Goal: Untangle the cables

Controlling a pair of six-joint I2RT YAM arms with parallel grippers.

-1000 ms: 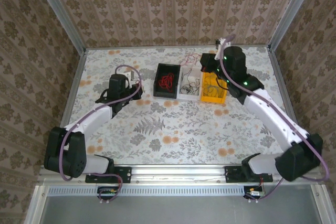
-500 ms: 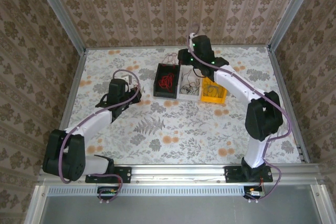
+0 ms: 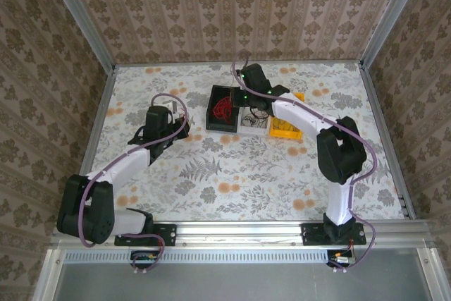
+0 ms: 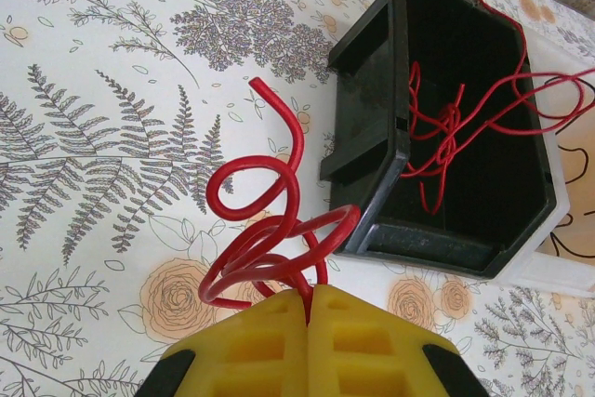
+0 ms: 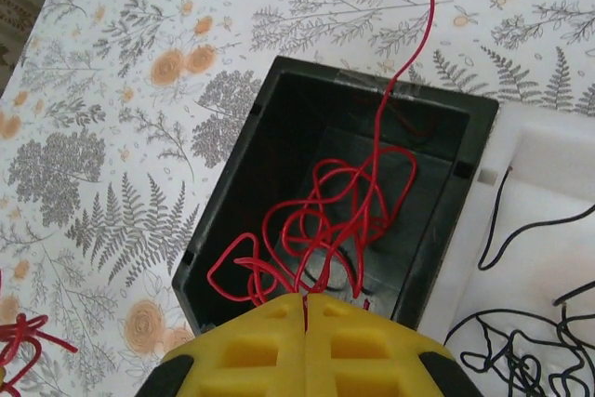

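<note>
I should lower my right gripper toward the black bin's tangle and release the thin red cable there; most of its rest is inside.
My left gripper is shut on a thick coiled red cable, held just above the table left of the black bin. It sits at the left of the bins in the top view, left gripper. My right gripper hangs over the black bin, shut on a thin red cable whose tangle lies inside. One strand runs up out of the frame. From above, the right gripper is over the black bin. Thin black cables lie in the white bin.
Three bins stand in a row at the back middle: black, white bin, yellow bin. Metal rails and patterned walls close the table on the left, right and back. The right arm's elbow stands high right of the bins.
The right arm has swung left from above the yellow bin to over the black bin, its elbow folding upright. The left arm has stayed put with its red cable.
</note>
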